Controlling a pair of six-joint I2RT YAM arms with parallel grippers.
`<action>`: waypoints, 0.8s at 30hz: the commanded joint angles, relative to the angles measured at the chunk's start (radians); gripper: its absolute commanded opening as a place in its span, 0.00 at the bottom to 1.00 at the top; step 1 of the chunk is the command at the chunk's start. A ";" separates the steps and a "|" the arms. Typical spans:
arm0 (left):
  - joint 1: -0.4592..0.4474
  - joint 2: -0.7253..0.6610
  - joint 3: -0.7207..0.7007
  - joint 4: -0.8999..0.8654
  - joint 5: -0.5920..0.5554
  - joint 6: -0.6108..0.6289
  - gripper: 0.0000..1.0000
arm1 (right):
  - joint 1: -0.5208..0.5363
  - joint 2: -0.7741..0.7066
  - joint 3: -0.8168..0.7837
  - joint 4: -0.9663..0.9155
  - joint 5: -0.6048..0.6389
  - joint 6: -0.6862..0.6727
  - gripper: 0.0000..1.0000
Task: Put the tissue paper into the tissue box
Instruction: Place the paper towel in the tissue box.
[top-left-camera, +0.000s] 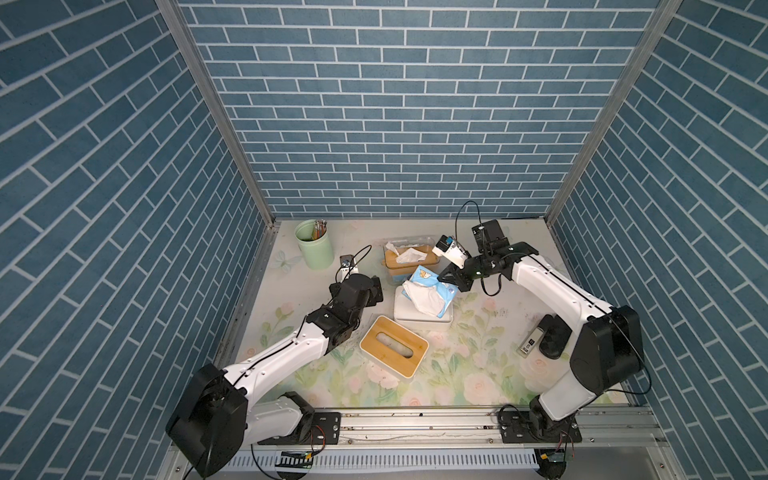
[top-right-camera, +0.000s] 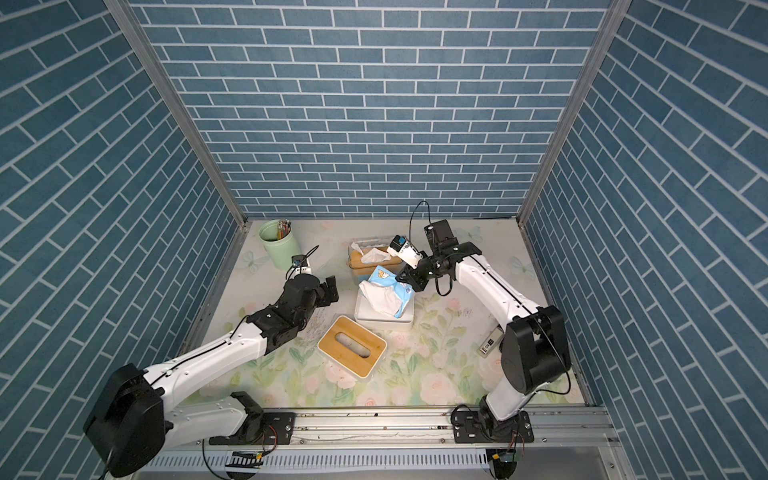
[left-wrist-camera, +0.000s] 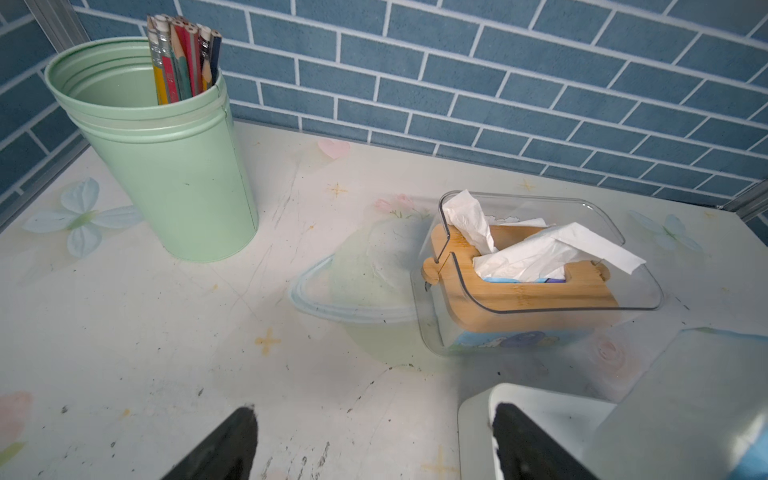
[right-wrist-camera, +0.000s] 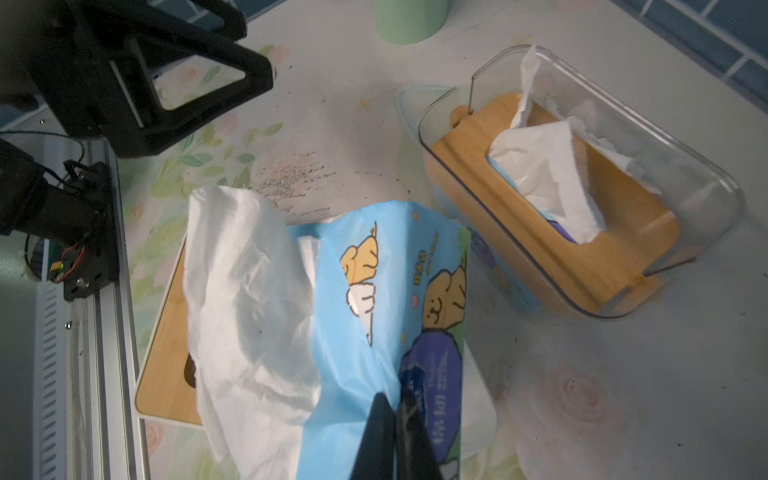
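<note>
My right gripper turns to level the blue pack next, because it hangs tilted. It then lowers it into the open white tissue box (top-left-camera: 415, 322) and releases the wrapper.
The tissue paper is a blue cartoon-printed pack (top-left-camera: 432, 286) (right-wrist-camera: 374, 291) with crumpled white sheets (right-wrist-camera: 249, 291) spilling out. It hangs tilted over the open white tissue box (top-left-camera: 415, 322) (top-right-camera: 382, 322), its lower end still above the box. My right gripper (top-left-camera: 451, 286) (right-wrist-camera: 395, 403) is shut on the blue wrapper. My left gripper (top-left-camera: 376, 291) (left-wrist-camera: 374, 415) stands open and empty at the box's left side, one finger over the box's corner (left-wrist-camera: 473, 424). The box's bamboo-topped lid (top-left-camera: 374, 338) (right-wrist-camera: 166, 332) lies on the table in front.
A clear tissue holder (top-left-camera: 409, 257) (left-wrist-camera: 540, 282) with a bamboo plate and tissues sits just behind the white box. A green cup of pencils (top-left-camera: 314, 245) (left-wrist-camera: 166, 166) stands at the back left. A small silver and black device (top-left-camera: 532, 343) lies at the right.
</note>
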 joint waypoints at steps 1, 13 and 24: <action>0.004 0.001 -0.006 -0.002 0.009 -0.004 0.93 | 0.026 0.059 0.069 -0.104 0.054 -0.106 0.00; 0.004 0.025 0.000 0.004 0.008 0.004 0.94 | 0.094 0.190 0.141 -0.170 0.128 -0.222 0.01; 0.005 0.049 0.011 0.002 0.024 0.002 0.94 | 0.116 0.290 0.186 -0.163 0.091 -0.222 0.16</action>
